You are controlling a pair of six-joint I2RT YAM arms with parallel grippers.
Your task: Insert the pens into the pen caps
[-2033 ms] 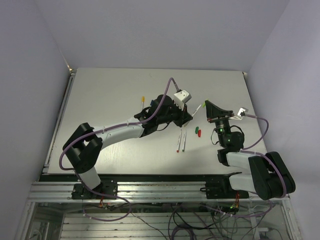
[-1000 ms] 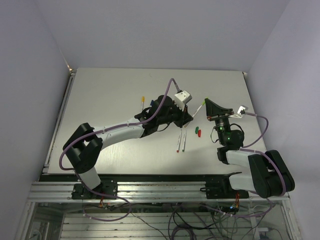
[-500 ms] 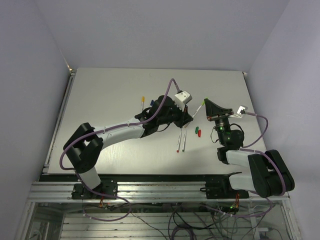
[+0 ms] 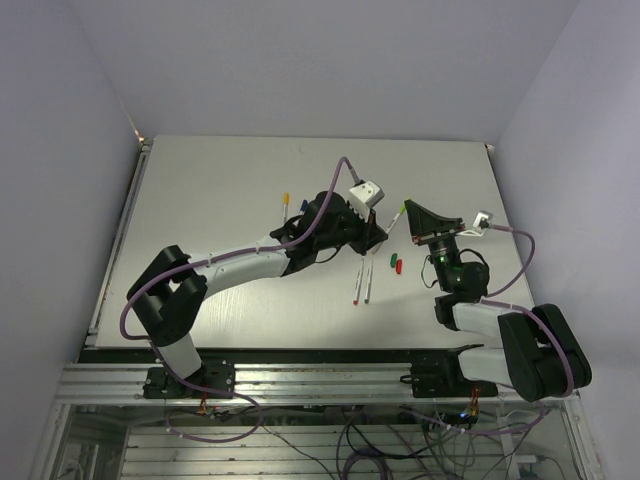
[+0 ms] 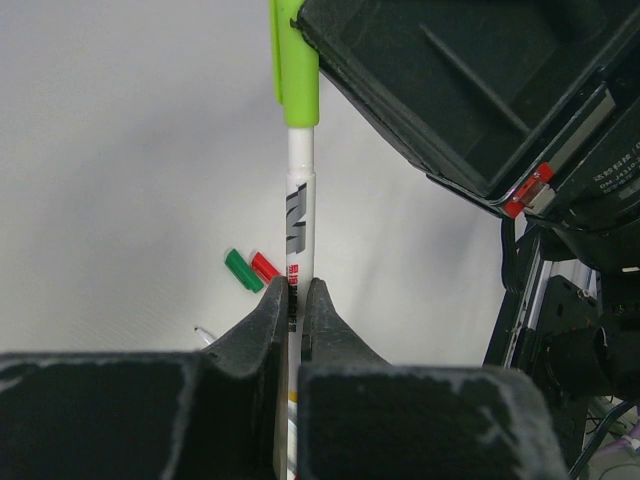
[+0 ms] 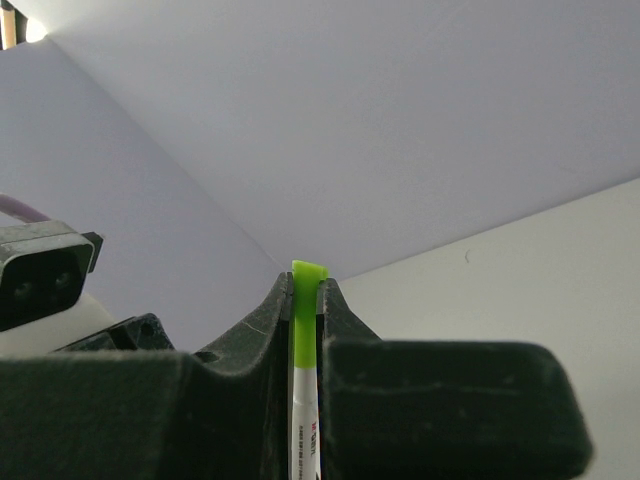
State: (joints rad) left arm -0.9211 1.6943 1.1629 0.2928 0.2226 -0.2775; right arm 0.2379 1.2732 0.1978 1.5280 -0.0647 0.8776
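Observation:
Next, my right gripper should push the green cap fully onto the pen, then my left gripper should lower the pen and release it beside the purple-capped pen, which lies on the table, to the left of my left gripper in the top view.
A white pen (image 5: 300, 210) is held in the air between both grippers, with a yellow-green cap (image 5: 296, 60) on its far end. My left gripper (image 5: 298, 285) is shut on the pen's barrel. My right gripper (image 6: 305, 275) is shut on the yellow-green cap (image 6: 305, 300), and the white barrel (image 6: 304, 440) runs down between its fingers. In the top view the left gripper (image 4: 382, 237) and right gripper (image 4: 408, 208) face each other above the table's middle. A green cap (image 5: 241, 270) and a red cap (image 5: 265, 267) lie loose on the table below.
Two uncapped pens (image 4: 362, 284) lie side by side in front of the left gripper. A pen with a yellow end (image 4: 284, 204) and one with a blue end (image 4: 303, 204) lie behind the left arm. The red and green caps (image 4: 394, 262) lie between the arms.
The right gripper with the yellow-green cap has shifted slightly left towards the left gripper along the pen. The things lying on the table have not moved.

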